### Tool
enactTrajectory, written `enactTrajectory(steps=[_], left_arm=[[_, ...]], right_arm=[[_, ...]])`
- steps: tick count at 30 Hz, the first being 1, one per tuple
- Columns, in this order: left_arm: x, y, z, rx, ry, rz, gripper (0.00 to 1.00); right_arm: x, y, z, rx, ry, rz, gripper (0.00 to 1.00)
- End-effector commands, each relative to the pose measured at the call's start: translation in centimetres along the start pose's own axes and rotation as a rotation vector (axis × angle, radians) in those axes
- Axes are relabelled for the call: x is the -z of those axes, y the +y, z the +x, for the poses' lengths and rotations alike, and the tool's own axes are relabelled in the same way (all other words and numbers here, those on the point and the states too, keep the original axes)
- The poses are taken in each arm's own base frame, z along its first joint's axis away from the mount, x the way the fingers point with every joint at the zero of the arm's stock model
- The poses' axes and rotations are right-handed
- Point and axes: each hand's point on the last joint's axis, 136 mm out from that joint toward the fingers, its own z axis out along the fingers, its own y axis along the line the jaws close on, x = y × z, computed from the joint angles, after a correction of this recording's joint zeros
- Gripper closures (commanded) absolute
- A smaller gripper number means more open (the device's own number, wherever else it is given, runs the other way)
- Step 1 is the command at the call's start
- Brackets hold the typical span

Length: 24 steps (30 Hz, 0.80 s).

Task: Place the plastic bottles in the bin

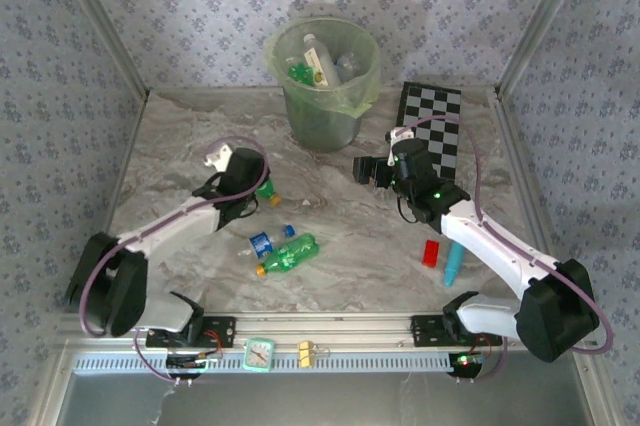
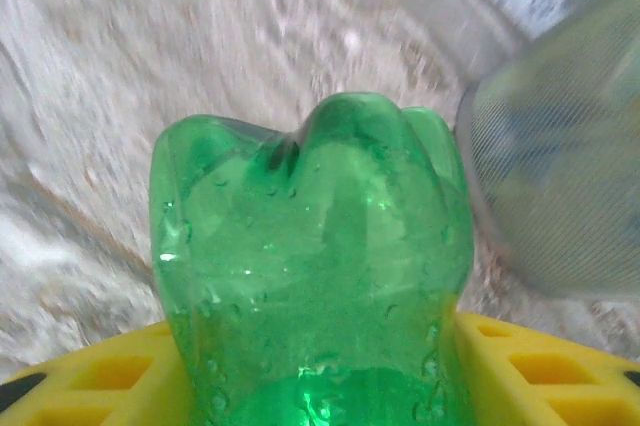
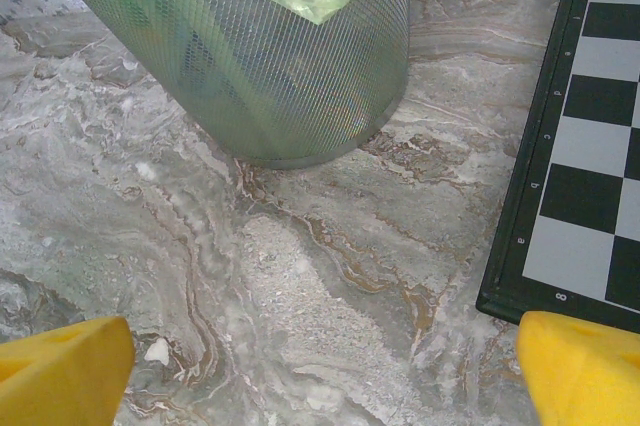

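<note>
The left gripper will next raise the green bottle outward past the bin's mesh side and release it at the bin's opening (image 1: 325,61), which is further outward and higher.
A green plastic bottle (image 2: 310,246) sits base-outward between the yellow fingers (image 2: 90,376) of my left gripper (image 2: 315,386), which is shut on it. From above, that gripper (image 1: 258,189) is left of centre with the bottle's green end (image 1: 269,193) poking out. Two more plastic bottles lie on the table: a green one with a yellow cap (image 1: 288,254) and a clear one with a blue label (image 1: 265,242). The bin (image 1: 322,111) stands at the back with bottles (image 1: 318,58) inside. My right gripper (image 1: 368,171) is open and empty, facing the bin (image 3: 270,76).
A black-and-white chequered board (image 1: 435,126) lies at the back right, its corner close to my right fingers (image 3: 585,366). A red block (image 1: 431,253) and a cyan stick (image 1: 452,264) lie by the right arm. The bin's mesh wall (image 2: 560,186) stands right of the held bottle.
</note>
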Motion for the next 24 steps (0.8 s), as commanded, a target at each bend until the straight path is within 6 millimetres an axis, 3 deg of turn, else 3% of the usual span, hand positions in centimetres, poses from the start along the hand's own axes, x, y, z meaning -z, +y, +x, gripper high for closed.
enactTrajectory(steps=[1, 5, 12, 19, 24], left_arm=[[2.3, -1.5, -4.3, -0.068, -0.134, 0.072, 0.49], [5.4, -4.6, -8.0, -0.161, -0.227, 0.180, 0.49], [10.0, -12.9, -12.6, -0.342, -0.318, 0.436, 0.52], [11.9, -21.0, -14.2, -0.486, -0.318, 0.655, 0.52], [11.3, -26.5, -14.0, -0.562, -0.261, 0.791, 0.52]], right_arm=[[0.3, -0.1, -0.7, -0.026, -0.035, 0.005, 0.00], [0.1, 0.2, -0.7, -0.030, -0.034, -0.010, 0.00], [0.0, 0.3, -0.4, -0.037, -0.028, -0.018, 0.00], [0.4, -0.1, -0.1, -0.036, -0.029, -0.005, 0.00], [1.0, -0.5, 0.0, -0.034, -0.032, 0.004, 0.00]])
